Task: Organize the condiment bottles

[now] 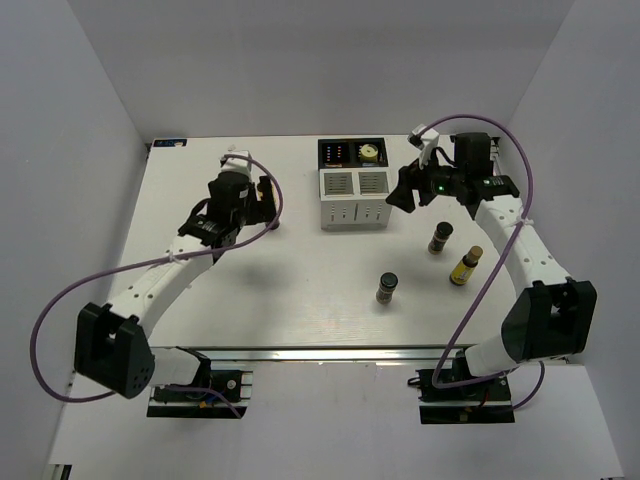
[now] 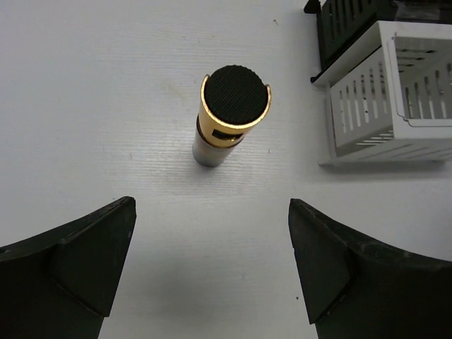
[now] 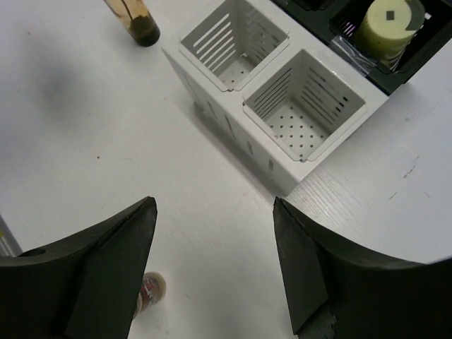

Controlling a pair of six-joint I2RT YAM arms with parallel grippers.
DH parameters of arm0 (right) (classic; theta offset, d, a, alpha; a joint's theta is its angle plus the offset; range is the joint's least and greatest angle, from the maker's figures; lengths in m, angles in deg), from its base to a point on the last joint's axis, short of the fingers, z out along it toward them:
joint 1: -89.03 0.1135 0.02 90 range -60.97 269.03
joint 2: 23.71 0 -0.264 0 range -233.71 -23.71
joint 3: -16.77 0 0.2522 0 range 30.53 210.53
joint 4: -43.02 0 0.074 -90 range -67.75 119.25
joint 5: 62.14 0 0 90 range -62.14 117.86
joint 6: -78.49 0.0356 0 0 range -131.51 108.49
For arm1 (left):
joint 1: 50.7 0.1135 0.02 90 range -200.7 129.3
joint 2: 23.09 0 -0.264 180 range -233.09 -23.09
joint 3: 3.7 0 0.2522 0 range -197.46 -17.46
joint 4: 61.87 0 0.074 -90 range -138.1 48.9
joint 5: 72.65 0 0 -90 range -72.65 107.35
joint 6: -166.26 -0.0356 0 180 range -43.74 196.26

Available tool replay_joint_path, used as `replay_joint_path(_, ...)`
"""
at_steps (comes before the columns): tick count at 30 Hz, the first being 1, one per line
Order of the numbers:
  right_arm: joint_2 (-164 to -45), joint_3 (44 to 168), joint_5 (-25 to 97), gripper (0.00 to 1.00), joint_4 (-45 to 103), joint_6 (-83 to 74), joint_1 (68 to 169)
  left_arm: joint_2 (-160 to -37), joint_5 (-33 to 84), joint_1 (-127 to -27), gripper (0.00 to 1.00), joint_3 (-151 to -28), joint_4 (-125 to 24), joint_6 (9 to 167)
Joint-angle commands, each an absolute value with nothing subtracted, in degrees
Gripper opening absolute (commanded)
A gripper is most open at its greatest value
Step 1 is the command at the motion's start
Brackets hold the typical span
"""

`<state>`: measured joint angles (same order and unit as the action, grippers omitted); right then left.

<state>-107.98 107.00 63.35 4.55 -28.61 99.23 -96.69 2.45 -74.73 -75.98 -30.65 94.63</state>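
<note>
I need to move my left gripper away from my base next, and then bring it down around the bottle's black ribbed cap (image 2: 234,103) and gold collar.
A bottle with a black ribbed cap and a gold collar (image 2: 234,106) stands upright on the white table, just ahead of my open, empty left gripper (image 2: 210,212); from above it is a small dark spot (image 1: 275,226) beside that gripper (image 1: 257,207). A white two-compartment rack (image 1: 352,198) stands at centre back, both compartments empty (image 3: 304,102). My right gripper (image 1: 405,196) is open and empty, hovering over bare table beside the rack (image 3: 213,205). Three more bottles stand on the right: a dark amber one (image 1: 440,238), a yellow one (image 1: 464,266) and a dark one (image 1: 387,288).
A black rack (image 1: 350,153) behind the white one holds a pale yellow-lidded jar (image 3: 387,21). In the right wrist view an amber bottle (image 3: 135,21) stands at the top and another bottle (image 3: 150,291) shows partly behind the left finger. The white rack's corner (image 2: 395,106) lies right of the left gripper.
</note>
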Motion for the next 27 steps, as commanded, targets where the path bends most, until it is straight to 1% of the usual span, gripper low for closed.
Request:
replay_joint_path(1,-103.78,106.82,66.88,0.73,5.96,-29.09,99.14,-100.76,-0.05,-74.96,0.98,-78.89,-34.21,92.17)
replay_joint_path(13,-102.81,104.80,68.03,0.72,6.84,-27.59,98.52,-113.08,-1.90,-74.96,0.97,-88.12,-37.38,89.80)
replay_joint_path(22,-102.46,104.45,67.85,0.72,6.75,-27.50,97.99,-118.36,-3.92,-74.96,0.88,-92.43,-36.50,89.35)
replay_joint_path(27,-102.28,104.36,67.68,0.72,6.75,-27.41,97.55,-118.62,-3.92,-74.96,0.86,-92.43,-35.89,90.23)
